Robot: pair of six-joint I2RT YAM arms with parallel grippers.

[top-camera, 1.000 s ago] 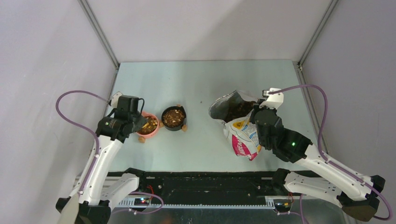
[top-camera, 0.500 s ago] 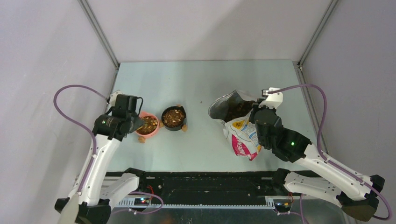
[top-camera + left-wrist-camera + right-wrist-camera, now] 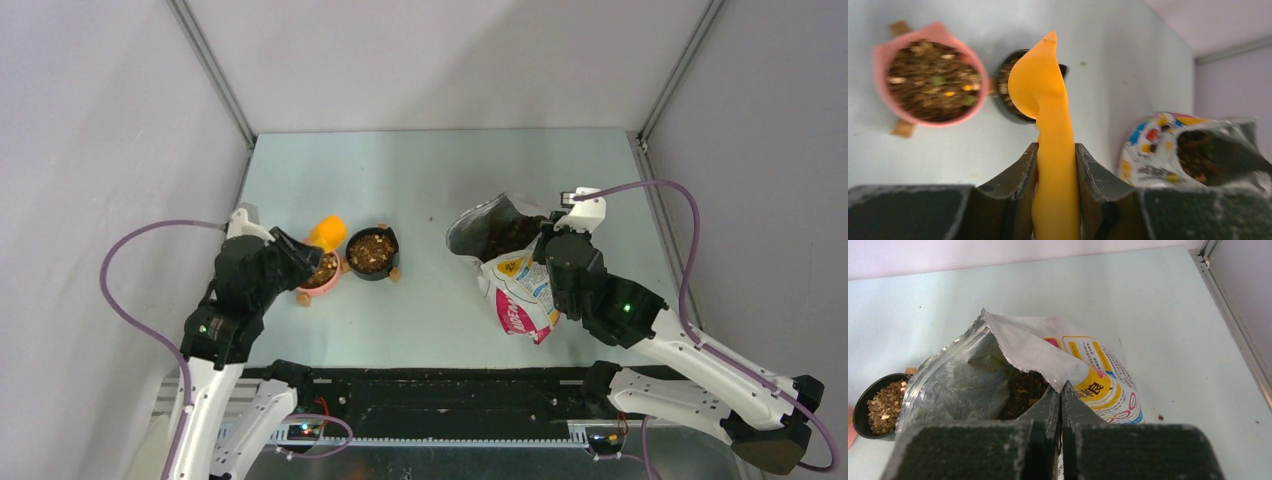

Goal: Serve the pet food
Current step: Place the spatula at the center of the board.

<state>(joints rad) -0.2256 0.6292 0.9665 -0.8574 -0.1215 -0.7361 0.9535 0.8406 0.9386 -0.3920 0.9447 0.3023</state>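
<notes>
My left gripper moves down past the bowls next. It then releases the scoop [image 3: 326, 233] on the bare tabletop below it toward the bag, since both bowls are full.
Brown pet food [image 3: 930, 95] fills a pink bowl [image 3: 306, 287] and a black bowl [image 3: 372, 250] side by side at the left; more pet food [image 3: 1024, 391] lies inside the open printed bag [image 3: 515, 280] at the right. My left gripper [image 3: 1056, 150] is shut on the handle of a yellow scoop [image 3: 326, 233], held above the two bowls; the scoop's cup [image 3: 1035, 85] shows no kibble. My right gripper [image 3: 1060, 395] is shut on the bag's top edge and holds its mouth open.
The pale green table [image 3: 430, 170] is walled by grey panels on three sides. A black rail [image 3: 440, 385] runs along the near edge. A few stray kibble bits [image 3: 1160, 417] lie on the table by the bag.
My left arm has pulled back and lifted, raising the yellow scoop out of the pink bowl to above the gap between the bowls. The right arm and bag have not moved.
</notes>
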